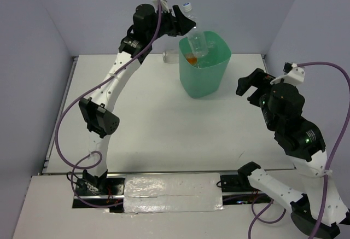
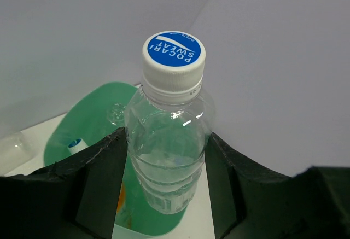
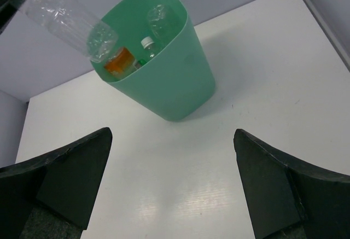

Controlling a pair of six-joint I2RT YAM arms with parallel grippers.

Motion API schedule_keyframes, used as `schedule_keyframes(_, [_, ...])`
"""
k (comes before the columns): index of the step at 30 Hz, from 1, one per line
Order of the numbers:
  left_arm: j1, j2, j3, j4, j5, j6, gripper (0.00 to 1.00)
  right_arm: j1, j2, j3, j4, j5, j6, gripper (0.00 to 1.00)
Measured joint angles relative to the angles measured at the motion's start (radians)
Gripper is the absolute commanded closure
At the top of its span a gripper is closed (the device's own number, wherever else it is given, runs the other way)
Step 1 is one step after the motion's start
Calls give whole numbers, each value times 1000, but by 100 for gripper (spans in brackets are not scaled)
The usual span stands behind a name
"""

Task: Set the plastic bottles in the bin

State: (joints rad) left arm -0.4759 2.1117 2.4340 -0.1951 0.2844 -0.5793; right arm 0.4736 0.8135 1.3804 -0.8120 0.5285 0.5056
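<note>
The bottle should be let go inside the bin, so my left gripper needs to go down and shift toward the bin's middle (image 1: 208, 52) (image 2: 126, 172) to release it.
My left gripper (image 1: 185, 24) is shut on a clear plastic bottle (image 1: 196, 38) with a blue-and-white cap (image 2: 174, 56), held tilted above the mint-green bin (image 1: 224, 56). In the left wrist view the black fingers (image 2: 104, 168) press the bottle (image 2: 167, 140) on both sides, with the bin (image 2: 90, 121) below. Inside the bin (image 3: 175, 86) lie an orange-ended bottle (image 3: 119, 61), a white-capped one (image 3: 146, 43) and a clear one (image 3: 158, 17). Another clear bottle (image 1: 170, 57) lies on the table left of the bin. My right gripper (image 1: 252, 86) hangs open and empty, right of the bin.
The white table (image 1: 158, 124) is enclosed by pale walls on the left, back and right. A foil-covered strip (image 1: 172, 192) runs between the arm bases at the near edge. Purple cables loop off both arms.
</note>
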Motion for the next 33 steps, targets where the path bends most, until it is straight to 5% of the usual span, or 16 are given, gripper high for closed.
schedule_keyframes(15, [-61,152,0,30,-6,-5,41,0,-5,-31,-38,10,26,0])
schedule_keyframes(17, [-69,166,0,30,-8,-5,29,0,-5,-32,-38,10,26,0])
schedule_keyframes(19, [-77,174,-2,30,-8,-3,1,0,-5,-32,-38,10,27,0])
schedule_keyframes(26, [-91,140,-55,32,-24,11,0,0,2,-47,-38,10,29,0])
schedule_keyframes(33, [-61,-36,-104,-31,-188,8,1,0,13,-47,-37,10,29,0])
